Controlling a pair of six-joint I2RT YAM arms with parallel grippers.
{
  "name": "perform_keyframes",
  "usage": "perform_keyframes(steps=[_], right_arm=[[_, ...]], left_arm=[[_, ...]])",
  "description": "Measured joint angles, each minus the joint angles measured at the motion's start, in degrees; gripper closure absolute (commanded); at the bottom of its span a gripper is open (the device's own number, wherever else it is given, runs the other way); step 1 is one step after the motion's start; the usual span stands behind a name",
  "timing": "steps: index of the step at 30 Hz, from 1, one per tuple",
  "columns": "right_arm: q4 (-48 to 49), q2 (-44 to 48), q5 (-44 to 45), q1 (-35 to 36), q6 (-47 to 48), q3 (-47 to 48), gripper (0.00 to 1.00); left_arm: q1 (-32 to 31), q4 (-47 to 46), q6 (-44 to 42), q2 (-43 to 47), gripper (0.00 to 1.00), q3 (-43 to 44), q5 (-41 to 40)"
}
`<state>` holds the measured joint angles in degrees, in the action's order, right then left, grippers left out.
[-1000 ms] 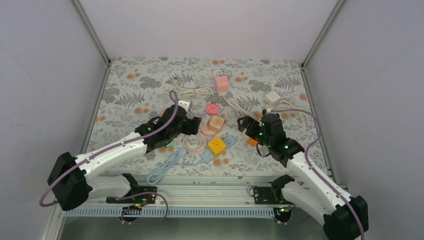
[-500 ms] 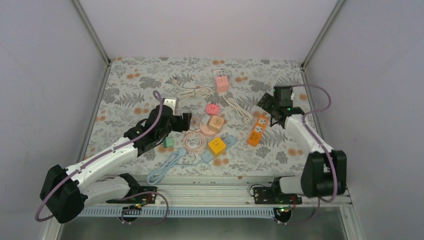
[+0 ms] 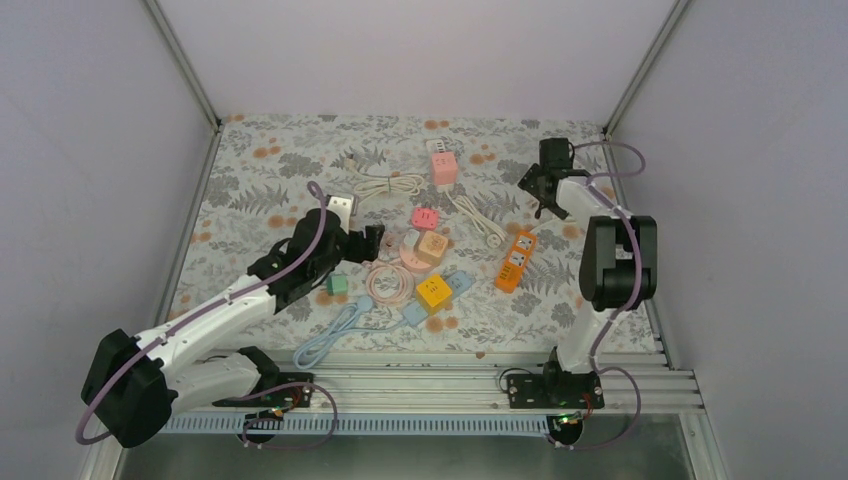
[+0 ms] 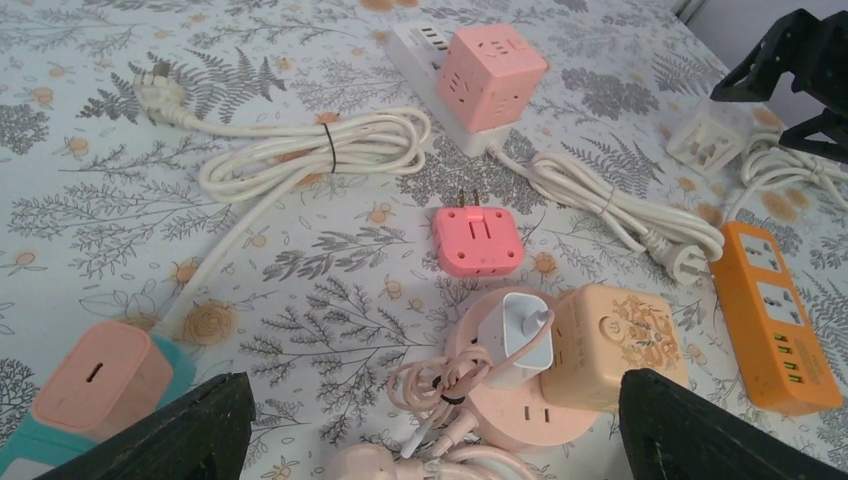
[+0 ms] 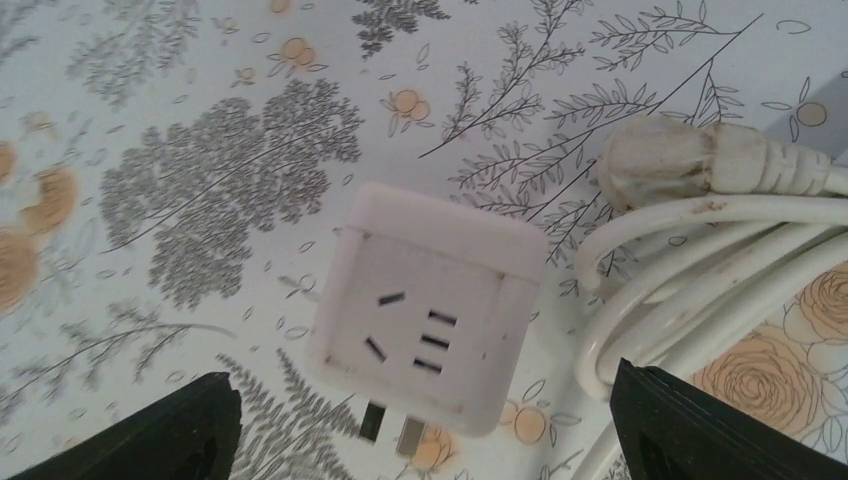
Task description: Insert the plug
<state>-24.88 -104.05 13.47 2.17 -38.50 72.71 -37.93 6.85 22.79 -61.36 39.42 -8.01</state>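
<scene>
The white cube is below, between my right gripper's open fingers, so they should next go down past its sides, clear of the coiled cable, and close.
A white cube plug adapter (image 5: 430,305) lies on the floral mat with its socket holes facing the camera and its two metal prongs pointing sideways. My right gripper (image 5: 420,400) hovers open straight above it, one finger on each side, touching nothing. In the top view the right gripper (image 3: 540,188) sits at the far right and covers the cube. My left gripper (image 4: 435,400) is open and empty above a round pink socket (image 4: 520,420) that carries a white charger (image 4: 520,340) and a peach cube (image 4: 620,340). From above, the left gripper (image 3: 372,240) is left of centre.
A coiled white cable (image 5: 700,270) with its plug head (image 5: 660,160) lies right beside the white cube. An orange power strip (image 3: 516,260), a small pink adapter (image 3: 425,217), a pink cube on a white strip (image 3: 441,165), a yellow cube (image 3: 433,291) and a blue cable (image 3: 340,335) fill the middle.
My right arm has swung from the near middle out to the far right, ending over the white cube. The left gripper has drawn back slightly to the left.
</scene>
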Motion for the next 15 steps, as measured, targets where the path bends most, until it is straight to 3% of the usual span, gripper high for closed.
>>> perform_keyframes(steps=[4, 15], right_arm=[[-1.11, -3.87, 2.32, 0.0, -1.07, 2.84, 0.02], [-1.92, -10.38, 2.25, -0.09, -0.57, 8.74, 0.17]], left_arm=[[0.2, -0.61, -0.33, -0.02, 0.09, -1.01, 0.37], [0.28, -1.64, -0.96, -1.11, 0.09, -1.09, 1.22]])
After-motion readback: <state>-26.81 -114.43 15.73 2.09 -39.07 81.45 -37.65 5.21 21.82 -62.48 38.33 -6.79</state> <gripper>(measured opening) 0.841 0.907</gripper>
